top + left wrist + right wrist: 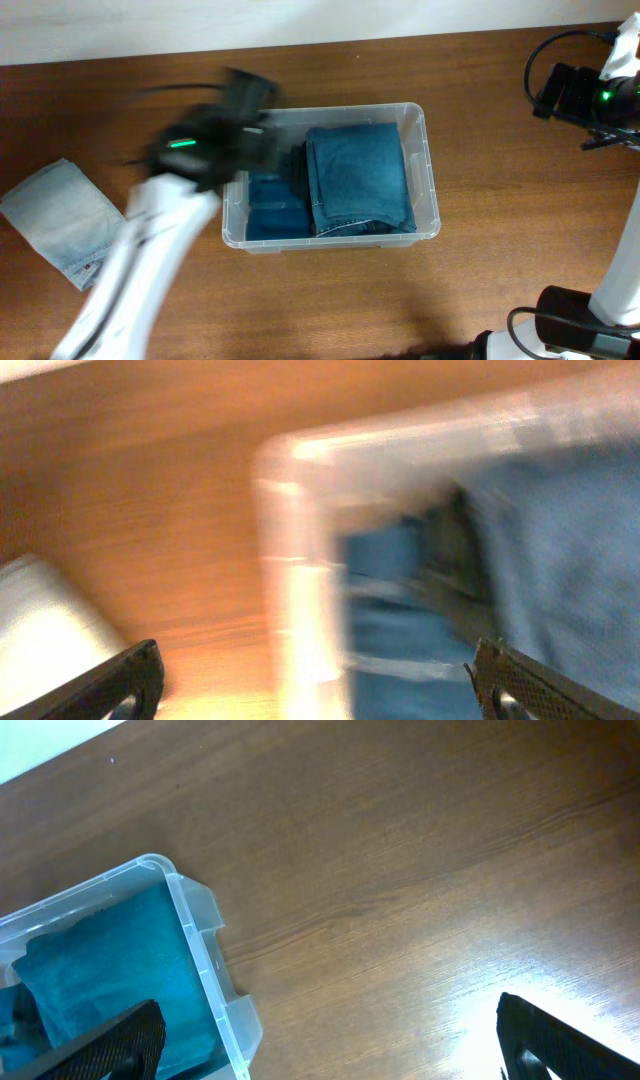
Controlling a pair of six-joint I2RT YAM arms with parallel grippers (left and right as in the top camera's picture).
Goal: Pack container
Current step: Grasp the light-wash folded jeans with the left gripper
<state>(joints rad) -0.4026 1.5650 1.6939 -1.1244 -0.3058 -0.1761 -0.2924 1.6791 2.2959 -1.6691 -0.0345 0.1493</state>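
Observation:
The left gripper moves to the unpacked light-blue denim below it next, to its left in the overhead view, back and down onto its near edge [43, 243].
The clear plastic container [428, 170] sits mid-table and holds folded blue jeans [358, 178] and darker folded denim [275, 205]. My left gripper [262, 110] is blurred above the container's far left corner; in the left wrist view it [320, 680] is open and empty over the container's left wall [300, 590]. My right gripper [565, 92] is at the far right of the table; in the right wrist view it [330, 1040] is open and empty, with the container's corner [205, 950] at the left.
A folded light-blue denim piece [62, 218] lies on the table at the left; it shows as a pale blur in the left wrist view [45, 625]. The wooden table [500, 260] extends around the container. A white wall runs along the back.

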